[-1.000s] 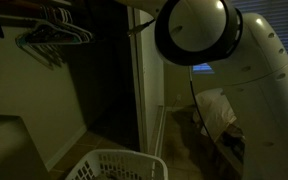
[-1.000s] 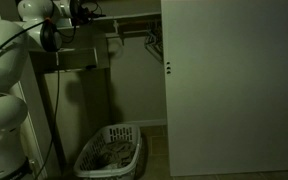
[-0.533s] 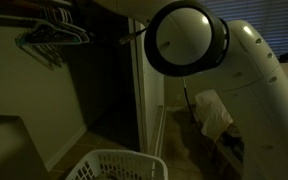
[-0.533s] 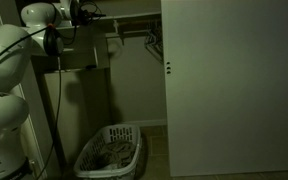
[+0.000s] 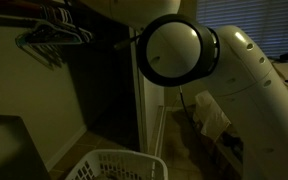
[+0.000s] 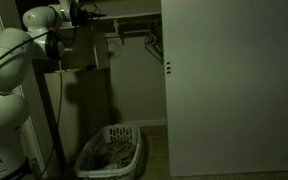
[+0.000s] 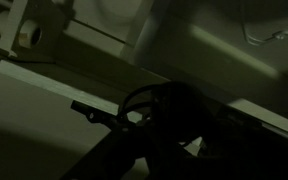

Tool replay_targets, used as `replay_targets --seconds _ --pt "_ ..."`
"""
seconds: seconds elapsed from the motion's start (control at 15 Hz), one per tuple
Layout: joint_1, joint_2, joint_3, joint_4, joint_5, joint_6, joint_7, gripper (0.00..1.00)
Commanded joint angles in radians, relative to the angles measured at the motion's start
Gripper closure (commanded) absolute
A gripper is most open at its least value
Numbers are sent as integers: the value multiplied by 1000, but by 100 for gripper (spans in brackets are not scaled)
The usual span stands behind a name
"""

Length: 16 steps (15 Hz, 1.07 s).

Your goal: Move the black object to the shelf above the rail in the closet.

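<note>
The black object already hangs at the height of the shelf. Next, my gripper needs to move slightly in over the pale shelf edge above the bar and open to release it.
The scene is very dark. In an exterior view my gripper (image 6: 88,13) is raised to the height of the closet shelf (image 6: 134,15), at its left end, above the rail (image 6: 134,30). In the wrist view a black object (image 7: 174,110) with a looped part fills the space at my jaws, and the pale shelf edge (image 7: 94,60) runs behind it. The jaws look closed around it, though their tips are lost in shadow. My arm's large joint (image 5: 174,50) blocks much of an exterior view.
Hangers (image 6: 152,42) hang on the rail and also show in an exterior view (image 5: 49,40). A white laundry basket (image 6: 109,155) stands on the closet floor and shows again (image 5: 114,165). A closed white door (image 6: 234,90) covers the right half.
My arm's elbow joint has shifted left and lower in an exterior view. The gripper has edged slightly along the shelf level, still with the black object.
</note>
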Motion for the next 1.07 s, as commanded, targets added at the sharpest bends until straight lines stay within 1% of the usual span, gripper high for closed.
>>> replay_targets --seconds 0.0,0.47,0.67,1.0 --pt "36 59 -31 96 30 1 -48 85" --pt "54 72 -42 125 41 -26 -94 85" --pt "48 54 -41 85 50 4 -99 85" --pt "50 52 -35 83 61 -6 -122 85"
